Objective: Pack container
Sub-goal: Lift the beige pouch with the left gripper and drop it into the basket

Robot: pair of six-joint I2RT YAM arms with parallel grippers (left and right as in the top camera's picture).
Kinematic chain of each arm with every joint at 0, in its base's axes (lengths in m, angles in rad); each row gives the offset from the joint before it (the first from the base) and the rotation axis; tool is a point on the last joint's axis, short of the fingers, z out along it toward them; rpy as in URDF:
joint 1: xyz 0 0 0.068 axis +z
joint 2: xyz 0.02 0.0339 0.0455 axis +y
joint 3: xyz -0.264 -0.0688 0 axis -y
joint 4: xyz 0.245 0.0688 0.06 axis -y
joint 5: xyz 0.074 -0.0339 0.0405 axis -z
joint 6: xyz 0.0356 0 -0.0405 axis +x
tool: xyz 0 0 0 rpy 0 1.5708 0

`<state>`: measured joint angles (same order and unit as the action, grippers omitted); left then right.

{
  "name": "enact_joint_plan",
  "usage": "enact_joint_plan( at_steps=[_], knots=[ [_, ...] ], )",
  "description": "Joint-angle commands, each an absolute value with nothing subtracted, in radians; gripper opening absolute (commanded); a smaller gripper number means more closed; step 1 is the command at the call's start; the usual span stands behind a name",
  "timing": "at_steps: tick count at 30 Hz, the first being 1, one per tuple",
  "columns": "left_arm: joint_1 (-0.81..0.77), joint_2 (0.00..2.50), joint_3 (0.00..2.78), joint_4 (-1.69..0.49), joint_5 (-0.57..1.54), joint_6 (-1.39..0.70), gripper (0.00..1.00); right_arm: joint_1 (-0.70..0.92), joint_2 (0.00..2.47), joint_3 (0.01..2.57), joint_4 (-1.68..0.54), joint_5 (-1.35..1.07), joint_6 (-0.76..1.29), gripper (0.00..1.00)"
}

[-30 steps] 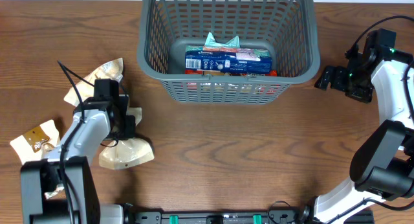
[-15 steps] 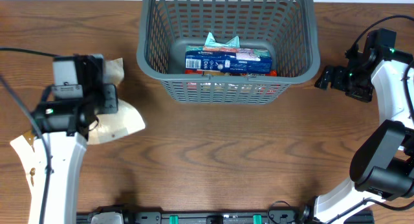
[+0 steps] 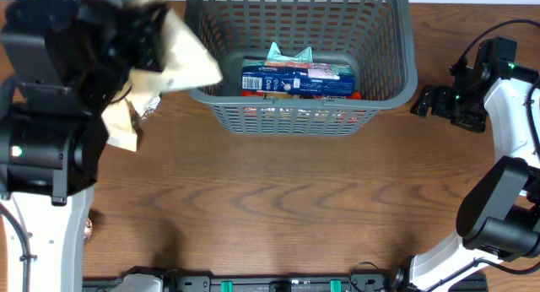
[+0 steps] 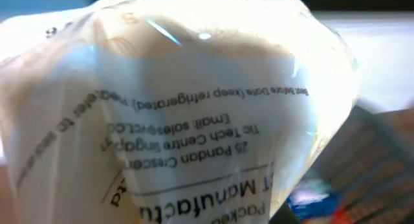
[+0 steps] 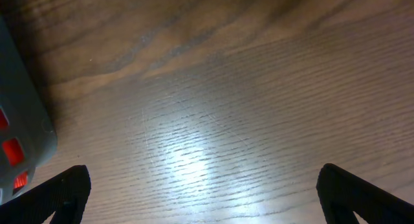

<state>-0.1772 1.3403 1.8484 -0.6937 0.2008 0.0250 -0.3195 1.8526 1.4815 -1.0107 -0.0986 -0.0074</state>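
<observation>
My left gripper crosses the basket's rim next, lowers the cream packet and releases it. The basket's open inside lies below and to its right in the overhead view.
The container (image 3: 410, 66), a grey-blue lattice basket, stands at the back centre of the table. A blue snack packet (image 3: 297, 79) and a teal one (image 3: 289, 54) lie inside it. My left gripper (image 3: 154, 45) is raised high and shut on a cream snack packet (image 3: 191, 62), which hangs over the basket's left rim. That packet (image 4: 194, 107) fills the left wrist view and hides the fingers. My right gripper (image 3: 429, 102) stands open to the right of the basket, low over bare wood (image 5: 207, 198), with nothing between its fingers.
Another cream packet (image 3: 123, 128) lies on the table left of the basket, partly under my left arm. The basket's corner (image 5: 22, 123) shows at the left edge of the right wrist view.
My left arm has lifted the cream packet off the table at the left and carried it up and right to the basket's left rim. The right arm has not moved.
</observation>
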Motion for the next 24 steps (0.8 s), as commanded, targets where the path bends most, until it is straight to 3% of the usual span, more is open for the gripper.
enact_joint_plan(
  at_steps=[1, 5, 12, 24],
  knots=[
    [-0.270, 1.444, 1.932, -0.660, 0.316, 0.153, 0.06, -0.313, 1.851, 1.478, -1.009, -0.105, -0.016, 0.99],
    [-0.368, 1.553, 1.956, -0.630, 0.488, 0.446, 0.06, -0.313, 1.851, 1.478, -1.010, -0.105, -0.016, 0.99],
    [-0.407, 1.758, 1.956, -0.714, 0.490, 0.737, 0.06, -0.313, 1.851, 1.478, -1.021, -0.106, -0.016, 0.99],
    [-0.406, 2.053, 1.953, -0.781, 0.478, 0.811, 0.06, -0.313, 1.851, 1.478, -1.048, -0.106, -0.016, 0.99]
  ],
)
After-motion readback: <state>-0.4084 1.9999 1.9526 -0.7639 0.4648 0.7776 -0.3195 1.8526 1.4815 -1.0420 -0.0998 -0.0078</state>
